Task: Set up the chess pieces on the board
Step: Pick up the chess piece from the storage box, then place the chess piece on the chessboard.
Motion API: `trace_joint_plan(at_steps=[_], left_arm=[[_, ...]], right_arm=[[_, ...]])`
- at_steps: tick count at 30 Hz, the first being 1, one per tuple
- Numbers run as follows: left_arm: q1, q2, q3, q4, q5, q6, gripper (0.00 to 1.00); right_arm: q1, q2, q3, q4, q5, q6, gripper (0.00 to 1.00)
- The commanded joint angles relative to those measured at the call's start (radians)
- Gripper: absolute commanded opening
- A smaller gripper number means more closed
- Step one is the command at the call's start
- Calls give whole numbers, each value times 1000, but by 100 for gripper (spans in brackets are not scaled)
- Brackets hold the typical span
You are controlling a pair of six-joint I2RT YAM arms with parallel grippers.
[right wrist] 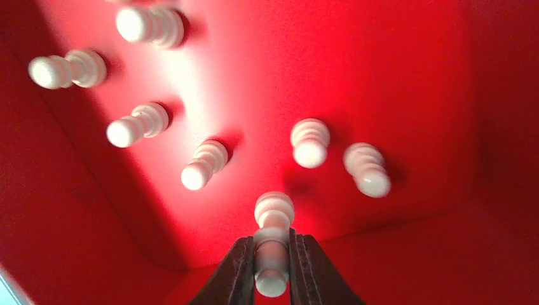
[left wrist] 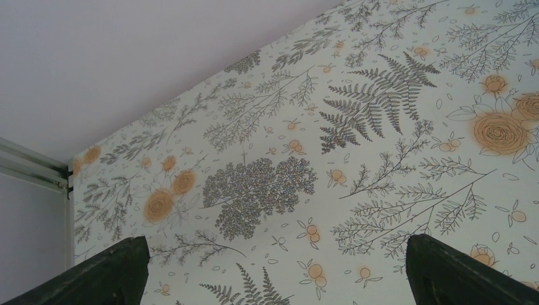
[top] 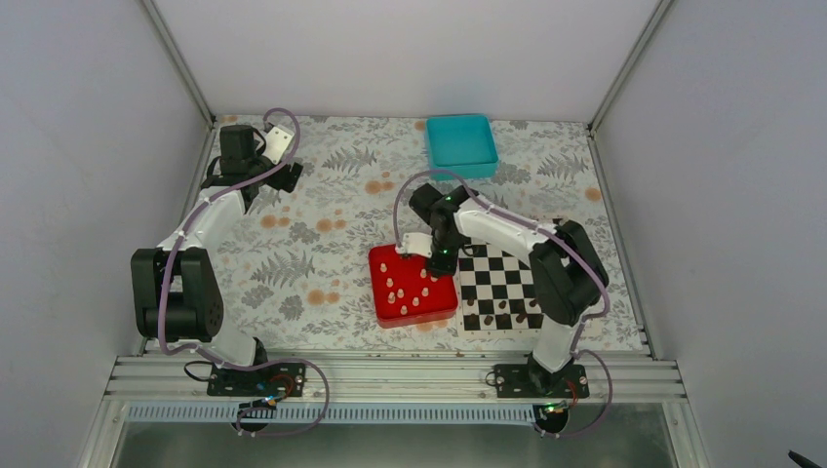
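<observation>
I must next lift my right gripper's pale piece, carry it outward, lower it onto the board's far row and release it, as dark pieces line the near rows.
In the right wrist view, my right gripper (right wrist: 272, 254) is shut on a pale chess piece (right wrist: 273, 244), which stands upright just above the floor of the red tray (right wrist: 394, 76). Several more pale chess pieces (right wrist: 309, 143) stand around it in the tray. From above, the right gripper (top: 441, 261) hangs over the red tray's (top: 439, 307) far right corner, next to the checkered board (top: 502, 278). My left gripper (top: 293, 161) is far off at the back left. It stands open (left wrist: 278, 244) over the flowered cloth with nothing between its fingers (left wrist: 114, 273).
Dark brown pieces (top: 488, 317) stand along the board's near rows. A teal tray (top: 461, 143) sits at the back, right of centre. Grey walls close in the table on three sides. A metal rail runs along the near edge.
</observation>
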Motion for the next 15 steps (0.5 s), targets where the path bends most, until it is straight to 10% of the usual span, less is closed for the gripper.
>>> trace_joint_plan(at_steps=[1,15], left_arm=[[1,-8,-6,13,14,-3,100],[1,-19,-6,12,21,-4,100]], right_arm=[[-30,-114,107,-59,21,-4,8],[-491,-170,211,-109,116,-146,8]])
